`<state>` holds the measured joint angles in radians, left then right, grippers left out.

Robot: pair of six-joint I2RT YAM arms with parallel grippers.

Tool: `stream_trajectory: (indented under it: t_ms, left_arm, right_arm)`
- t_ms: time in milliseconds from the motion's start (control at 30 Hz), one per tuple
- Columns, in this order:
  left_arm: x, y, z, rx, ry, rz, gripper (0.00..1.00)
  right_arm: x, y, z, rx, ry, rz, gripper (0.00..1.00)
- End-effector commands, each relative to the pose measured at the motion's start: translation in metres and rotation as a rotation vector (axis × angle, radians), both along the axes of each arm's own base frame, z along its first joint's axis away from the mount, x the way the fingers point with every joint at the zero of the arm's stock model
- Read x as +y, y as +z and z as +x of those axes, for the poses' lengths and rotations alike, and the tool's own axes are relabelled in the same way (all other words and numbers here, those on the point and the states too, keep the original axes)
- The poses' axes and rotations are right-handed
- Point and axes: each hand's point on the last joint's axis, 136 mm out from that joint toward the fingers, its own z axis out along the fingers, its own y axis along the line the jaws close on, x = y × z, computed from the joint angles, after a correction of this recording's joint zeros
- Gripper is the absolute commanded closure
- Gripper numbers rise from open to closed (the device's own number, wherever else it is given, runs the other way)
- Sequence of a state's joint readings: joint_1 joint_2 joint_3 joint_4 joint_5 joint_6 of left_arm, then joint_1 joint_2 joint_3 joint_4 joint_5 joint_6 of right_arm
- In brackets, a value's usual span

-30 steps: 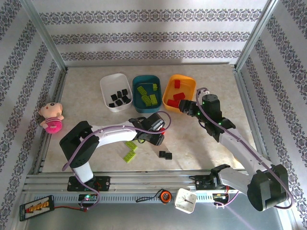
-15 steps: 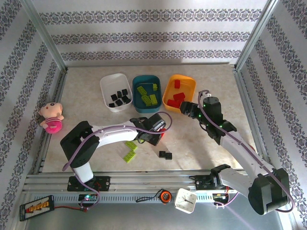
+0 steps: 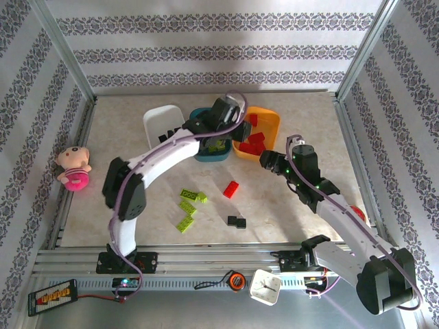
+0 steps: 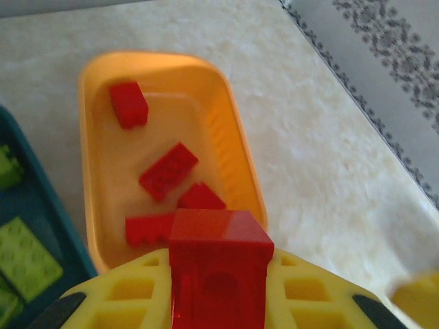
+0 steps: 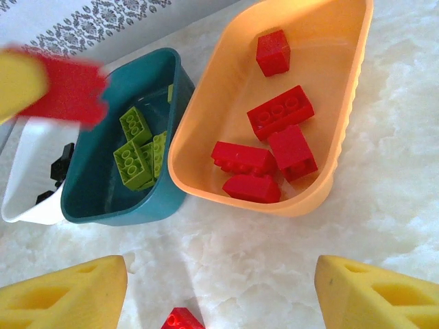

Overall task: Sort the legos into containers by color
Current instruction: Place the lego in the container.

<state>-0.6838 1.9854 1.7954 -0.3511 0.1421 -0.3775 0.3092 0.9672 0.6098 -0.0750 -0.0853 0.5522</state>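
Note:
The left gripper next lowers the matching red lego toward the orange container's red legos below, away from the teal container (image 5: 103, 195), and releases it.
My left gripper (image 3: 237, 128) hangs over the near edge of the orange container (image 3: 271, 122), shut on a red lego (image 4: 219, 271). That held lego (image 5: 68, 92) is also in the right wrist view, above the dark teal container (image 5: 103, 195). Several red legos (image 4: 168, 171) lie in the orange container (image 4: 236, 130), green ones (image 5: 134, 161) in the teal one, black ones in the white container (image 3: 159, 122). My right gripper (image 3: 269, 162) is open and empty over the table just in front of the orange container (image 5: 329, 62). Loose on the table are a red lego (image 3: 231, 189), four green legos (image 3: 189, 208) and two black legos (image 3: 236, 221).
A pink-and-cream doll (image 3: 73, 168) lies at the left side of the table. A small red disc (image 3: 355, 212) peeks out behind my right arm. Patterned walls and metal posts close in the table. A white clock (image 3: 264, 286) sits on the front rail.
My left gripper shut on a red lego at mid-table, then lifted it up and away to the orange container. My right gripper drew back a little from that container.

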Motion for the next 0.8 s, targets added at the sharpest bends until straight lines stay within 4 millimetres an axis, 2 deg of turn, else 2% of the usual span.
stream_trajectory:
  t_ms: [0, 67, 200, 333, 367, 433, 567, 700, 767]
  left_arm:
    - [-0.014, -0.039, 0.021, 0.102, -0.010, -0.011, 0.82]
    - [-0.019, -0.052, 0.037, 0.129, 0.012, -0.010, 0.82]
    - [-0.027, -0.064, 0.057, 0.149, 0.042, -0.015, 0.80]
    - [-0.033, -0.063, 0.068, 0.164, 0.055, -0.039, 0.61]
    - [-0.034, -0.060, 0.069, 0.166, 0.058, -0.052, 0.54]
    - [-0.035, -0.049, 0.070, 0.164, 0.058, -0.085, 0.46]
    - [-0.030, -0.017, 0.064, 0.122, 0.049, -0.124, 0.30]
    - [-0.016, 0.018, 0.045, 0.062, 0.042, -0.175, 0.20]
    - [-0.002, 0.029, 0.029, 0.034, 0.047, -0.193, 0.16]
  right_arm:
    - [-0.009, -0.001, -0.005, -0.004, -0.037, 0.004, 0.27]
    - [-0.010, -0.003, -0.008, -0.002, -0.037, 0.004, 0.27]
    - [-0.007, -0.007, -0.013, 0.010, -0.015, 0.016, 0.27]
    - [-0.004, -0.012, -0.016, 0.027, 0.000, 0.027, 0.27]
    - [-0.003, -0.013, -0.017, 0.031, 0.006, 0.029, 0.27]
    - [-0.001, -0.013, -0.018, 0.035, 0.014, 0.033, 0.26]
    - [0.005, -0.016, -0.019, 0.051, 0.042, 0.037, 0.26]
    - [0.018, -0.019, -0.020, 0.067, 0.091, 0.030, 0.26]
    - [0.029, -0.023, -0.022, 0.084, 0.125, 0.020, 0.26]
